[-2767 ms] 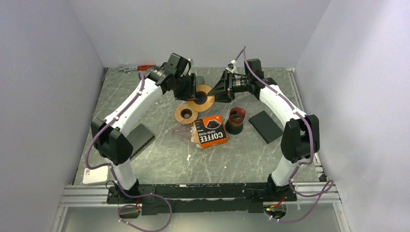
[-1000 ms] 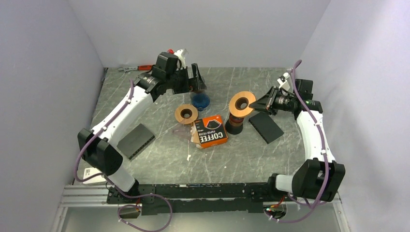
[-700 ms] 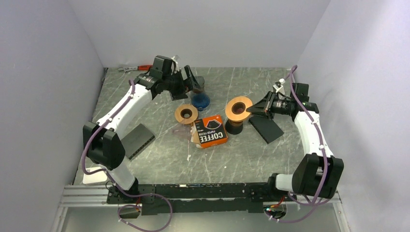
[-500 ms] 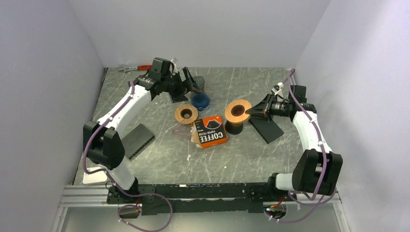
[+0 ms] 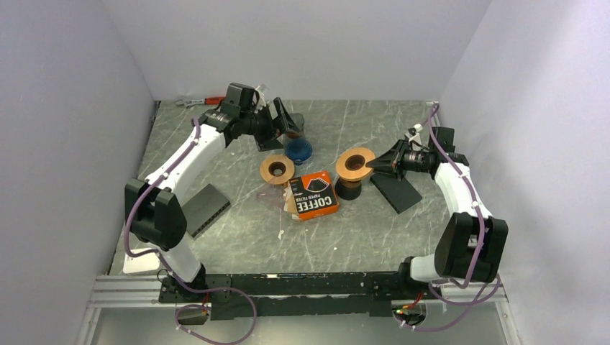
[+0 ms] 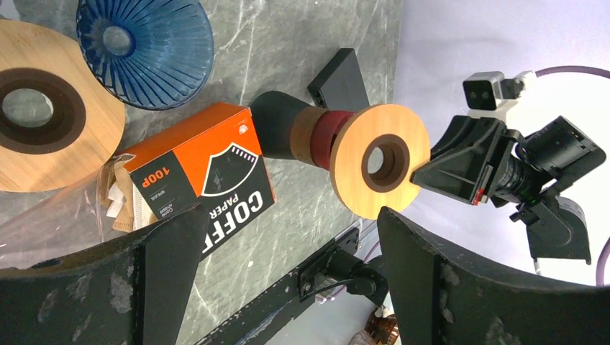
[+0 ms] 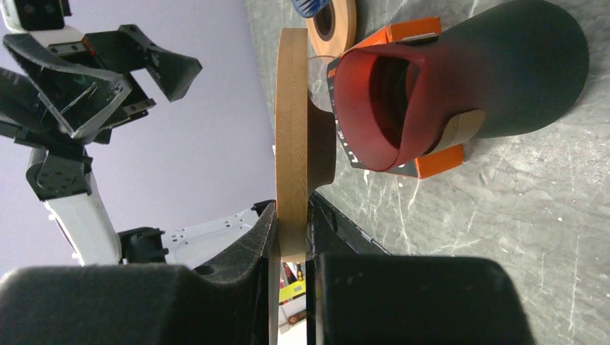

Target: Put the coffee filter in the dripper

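Note:
My right gripper will next go down, put the wooden ring's collar into the cup's opening and let go of the ring's rim, because the wooden ring's dark collar is still outside the cup's opening (image 7: 383, 108).
The blue ribbed dripper (image 5: 297, 149) (image 6: 144, 47) sits on the table toward the back. Brown paper coffee filters (image 6: 114, 198) poke out of clear wrap beside the orange filter box (image 5: 313, 195) (image 6: 194, 180). My left gripper (image 5: 282, 133) (image 6: 289, 215) hovers open and empty just behind-left of the dripper. My right gripper (image 5: 370, 167) (image 7: 293, 215) is shut on the rim of a wooden ring (image 5: 354, 164) (image 7: 293, 129), held at the mouth of a black-and-red cup (image 5: 349, 188) (image 7: 431, 93). Whether the ring rests on the cup I cannot tell.
A second wooden ring (image 5: 276, 169) (image 6: 43, 122) lies left of the box. A flat black pad (image 5: 394, 188) lies under the right arm. A ribbed black block (image 5: 205, 208) sits at the left. A red-handled tool (image 5: 208, 100) lies at the back left.
My right gripper has carried the wooden ring down and right to the top of the black-and-red cup. My left arm has pulled back slightly to the left.

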`<state>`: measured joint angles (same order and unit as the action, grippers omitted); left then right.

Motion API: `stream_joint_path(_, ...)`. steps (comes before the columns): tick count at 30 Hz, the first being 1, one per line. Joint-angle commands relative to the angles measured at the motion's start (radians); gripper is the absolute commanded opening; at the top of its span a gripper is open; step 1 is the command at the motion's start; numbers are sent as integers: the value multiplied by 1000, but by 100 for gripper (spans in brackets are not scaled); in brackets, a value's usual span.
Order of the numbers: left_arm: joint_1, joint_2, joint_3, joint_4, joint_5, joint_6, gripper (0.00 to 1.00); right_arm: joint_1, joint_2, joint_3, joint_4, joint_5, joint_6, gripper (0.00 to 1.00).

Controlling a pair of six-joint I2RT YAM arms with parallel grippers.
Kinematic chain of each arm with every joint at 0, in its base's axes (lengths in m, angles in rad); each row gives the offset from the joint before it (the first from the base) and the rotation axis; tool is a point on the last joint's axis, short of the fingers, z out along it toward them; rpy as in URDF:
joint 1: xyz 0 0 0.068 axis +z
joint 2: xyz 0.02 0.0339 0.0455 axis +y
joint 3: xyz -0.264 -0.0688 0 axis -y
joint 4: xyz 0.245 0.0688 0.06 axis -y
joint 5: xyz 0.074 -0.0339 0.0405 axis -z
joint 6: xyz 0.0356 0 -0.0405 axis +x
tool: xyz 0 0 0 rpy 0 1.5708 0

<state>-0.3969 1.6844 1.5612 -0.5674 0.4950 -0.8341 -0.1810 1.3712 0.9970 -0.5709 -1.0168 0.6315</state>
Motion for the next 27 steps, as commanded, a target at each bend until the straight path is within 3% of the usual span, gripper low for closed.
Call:
stream_joint_path(1,11,3,43,-14,23,4,93,-5,48,75,28,-16,-11,0)
stream_joint_path(20,32,20,34,11,33,-12,90,-4,148,79,-57,3,-122,0)
stream_joint_path(27,32,21,28,16,39,-17,89,-4,165,87,-125,39,-194,17)
